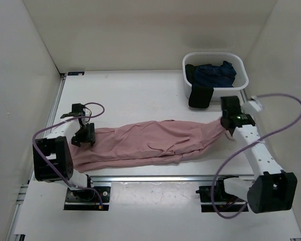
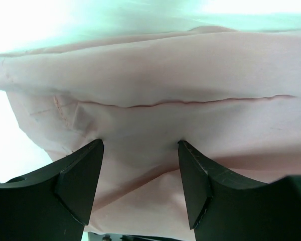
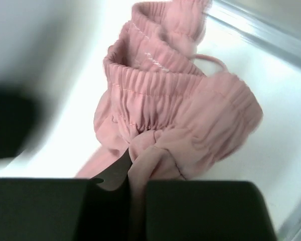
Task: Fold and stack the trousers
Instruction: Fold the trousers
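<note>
My right gripper carries the waist of the trousers over the trouser legs, to its left in the top view, next and releases it, since the trousers lie outstretched.
The dusty-pink trousers (image 1: 150, 145) lie stretched left to right across the table. My right gripper (image 1: 227, 125) is shut on a fold of the gathered waist (image 3: 175, 125) at the right end, holding it slightly raised; the thin drawstring (image 3: 213, 60) loops beside it. My left gripper (image 1: 84, 136) is open at the left end, its fingers (image 2: 85, 175) pressed down onto the leg fabric (image 2: 155, 80), with cloth between the jaws but not clamped.
A white basket (image 1: 241, 75) stands at the back right, holding a dark navy garment (image 1: 215, 73), with a black garment (image 1: 200, 96) hanging over its front. White walls close in left, back and right. A metal rail (image 1: 155, 176) runs along the near side.
</note>
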